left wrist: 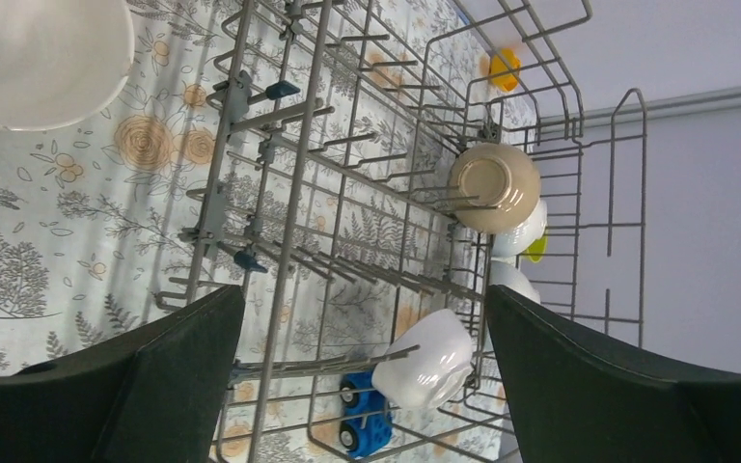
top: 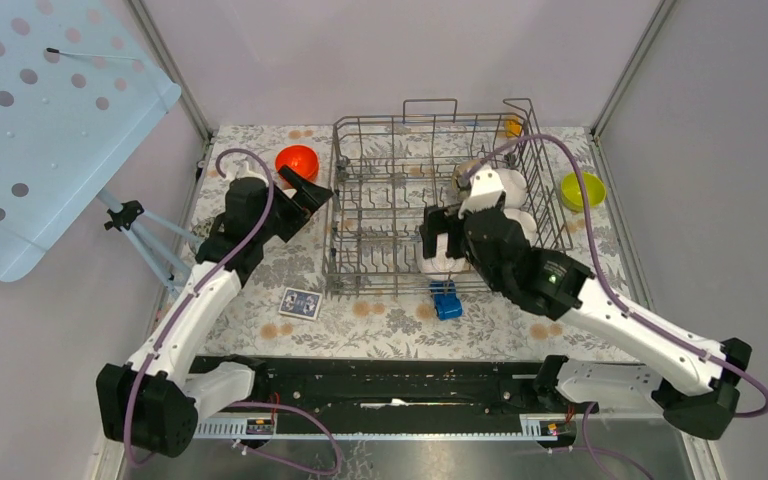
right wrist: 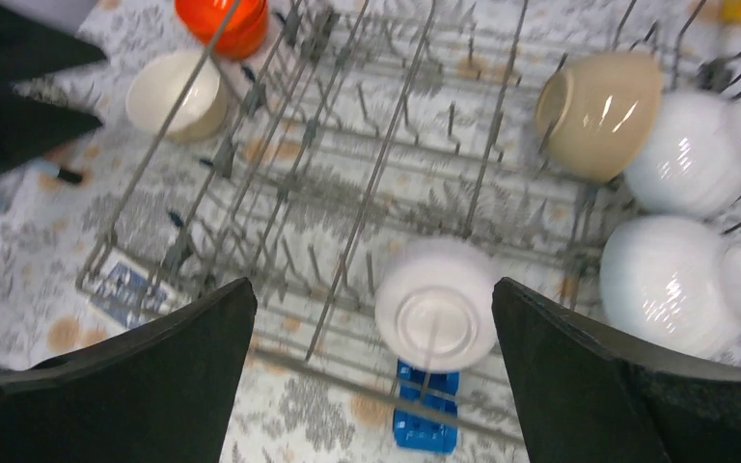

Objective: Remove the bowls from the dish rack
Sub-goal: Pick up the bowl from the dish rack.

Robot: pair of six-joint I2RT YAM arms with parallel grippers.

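Observation:
The rack's beige bowl lies on its side, so my right gripper next reaches outward, turns and lowers onto its raised rim (top: 473, 163) (right wrist: 657, 85) beside a white bowl.
The grey wire dish rack (top: 336, 190) stands mid-table. In the right wrist view it holds a beige bowl (right wrist: 598, 111), two white bowls (right wrist: 695, 149) (right wrist: 680, 285) at its right end and a white bowl (right wrist: 436, 304) bottom-up near its front edge. An orange-red bowl (top: 297, 161) and a beige bowl (right wrist: 166, 94) sit on the table left of the rack. A yellow-green bowl (top: 581, 190) sits right of it. My left gripper (top: 310, 200) is open and empty beside the rack's left wall. My right gripper (top: 438, 240) is open above the front white bowl, not touching it.
A blue toy car (top: 447, 300) lies on the table just in front of the rack. A blue card (top: 300, 302) lies front left. A small yellow object (top: 512, 127) sits at the rack's far right corner. A tripod (top: 135, 225) stands off the table's left edge.

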